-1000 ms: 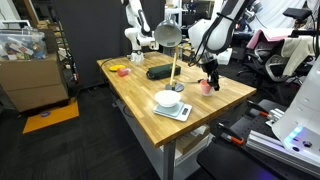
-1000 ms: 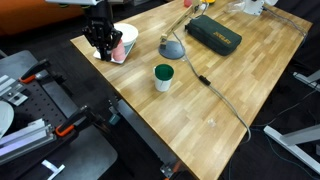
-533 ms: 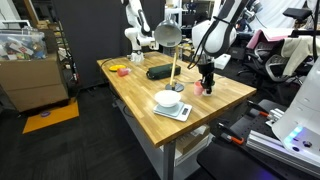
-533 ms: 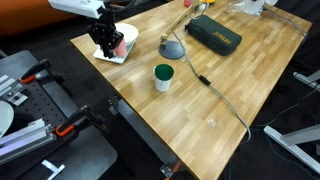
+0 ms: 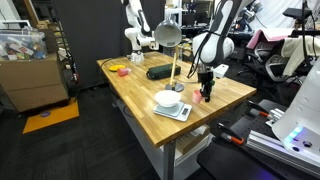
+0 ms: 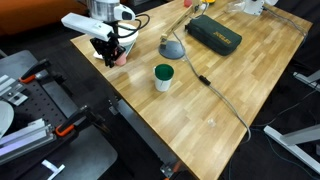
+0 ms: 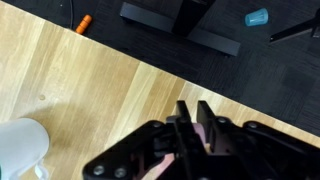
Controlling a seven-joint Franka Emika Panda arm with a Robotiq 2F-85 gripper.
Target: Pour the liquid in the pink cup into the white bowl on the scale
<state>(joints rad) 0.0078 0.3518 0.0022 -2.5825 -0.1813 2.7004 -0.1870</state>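
Next, my gripper needs to bring the pink cup down until its base meets the wood beside the scale (image 5: pixel 176 112), then open.
My gripper (image 5: pixel 205 88) is shut on the pink cup (image 5: pixel 207 94), held low over the table to the right of the scale (image 5: pixel 176 112). The white bowl (image 5: pixel 168 99) sits on that scale. In an exterior view the gripper (image 6: pixel 108 52) and wrist cover part of the bowl, and only a bit of the pink cup (image 6: pixel 120 58) shows beside the fingers. In the wrist view the dark fingers (image 7: pixel 184 112) stand close together with the pink cup (image 7: pixel 163 164) showing between and below them.
A desk lamp (image 5: pixel 169 35) rises behind the bowl; its base (image 6: pixel 172 47) and cable lie on the wooden table (image 6: pixel 230 90). A green-topped cup (image 6: pixel 163 76) and a dark case (image 6: pixel 213 33) stand nearby. A pale cup (image 7: pixel 20 148) is at the wrist view's lower left. The table edge is close.
The arm has swung with the pink cup toward the scale. Its wrist now hides part of the white bowl in an exterior view. The gripper stays shut.
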